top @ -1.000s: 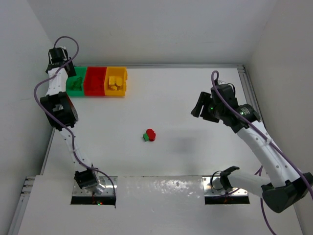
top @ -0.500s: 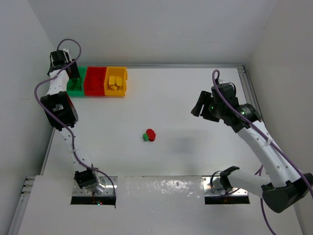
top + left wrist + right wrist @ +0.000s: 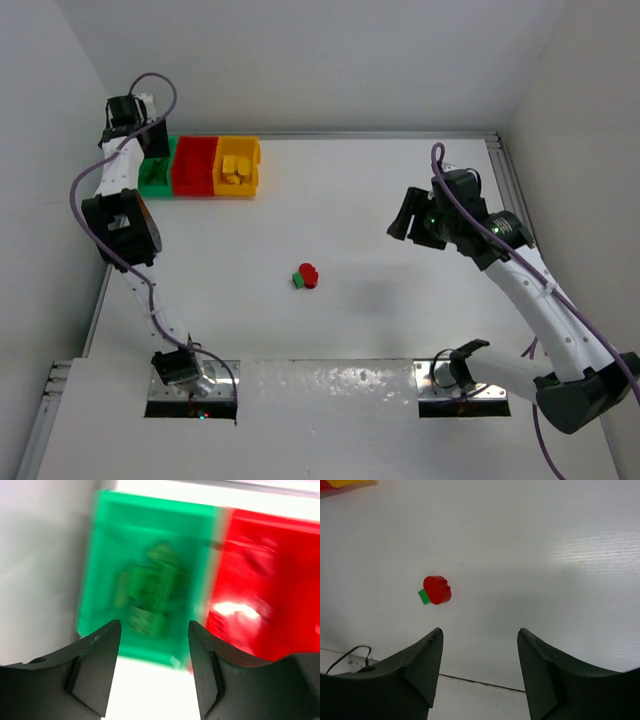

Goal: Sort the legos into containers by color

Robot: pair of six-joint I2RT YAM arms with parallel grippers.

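The left gripper swings back next, turning and moving down to the small green lego (image 3: 298,280) in the middle of the table.
Three joined bins stand at the back left: green (image 3: 144,186), red (image 3: 192,189) and yellow (image 3: 238,193), the yellow one holding yellow legos (image 3: 236,167). My left gripper (image 3: 155,140) is open and empty above the green bin. In the blurred left wrist view its jaws (image 3: 154,625) stand apart over the green bin (image 3: 92,555), which holds green legos (image 3: 150,592), beside the red bin (image 3: 280,630). A red lego (image 3: 309,273) touching a small green lego (image 3: 298,281) lies mid-table. My right gripper (image 3: 408,226) is open and empty, raised to their right. In the right wrist view (image 3: 480,631) the red lego (image 3: 437,590) and green lego (image 3: 423,596) lie ahead to the left.
White walls close in the table on the left, back and right. A metal rail (image 3: 500,165) runs along the right edge. The arm bases (image 3: 190,375) sit at the near edge. A corner of the yellow bin (image 3: 345,482) shows at the top left of the right wrist view.
My left gripper has shifted slightly to the right, staying at the green bin. My right arm has shifted very slightly left.
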